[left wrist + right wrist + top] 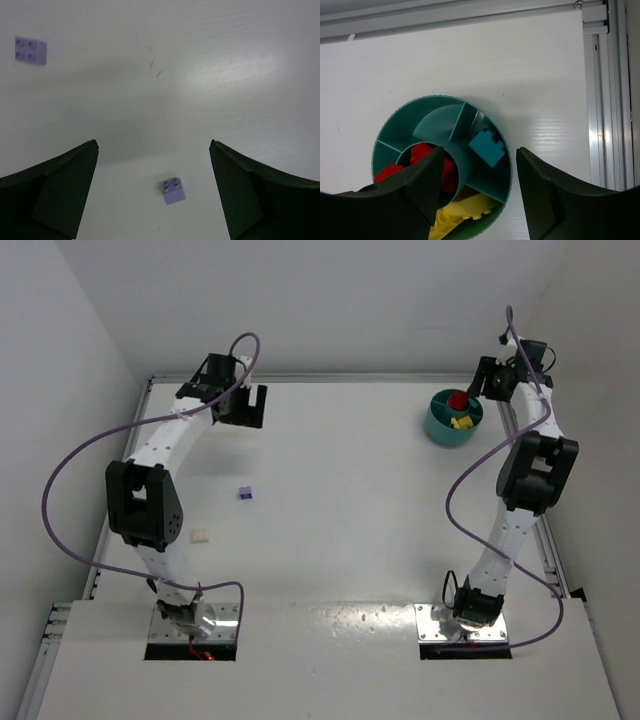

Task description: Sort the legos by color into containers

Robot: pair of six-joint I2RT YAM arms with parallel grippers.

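Observation:
My left gripper draws back and lowers onto the cream brick (201,536) next, which lies below it and nearer the base, still outside the teal dish.
My left gripper (246,406) is open at the far left of the table. In the left wrist view (153,144) a small purple brick (173,190) shows on the white table between and below the open fingers, untouched and slightly blurred. A second purple brick (30,51) lies further off. The top view shows one purple brick (245,493) and a cream brick (201,536) on the table. My right gripper (480,150) is open and empty above the teal dish (395,131). The dish holds a cyan brick (487,146), red bricks (422,152) and yellow bricks (462,212) in separate compartments.
The teal dish (437,426) stands at the far right, close to a metal rail (607,100) along the table's right edge. White walls close in the back and both sides. The arm bases sit on plates at the near edge.

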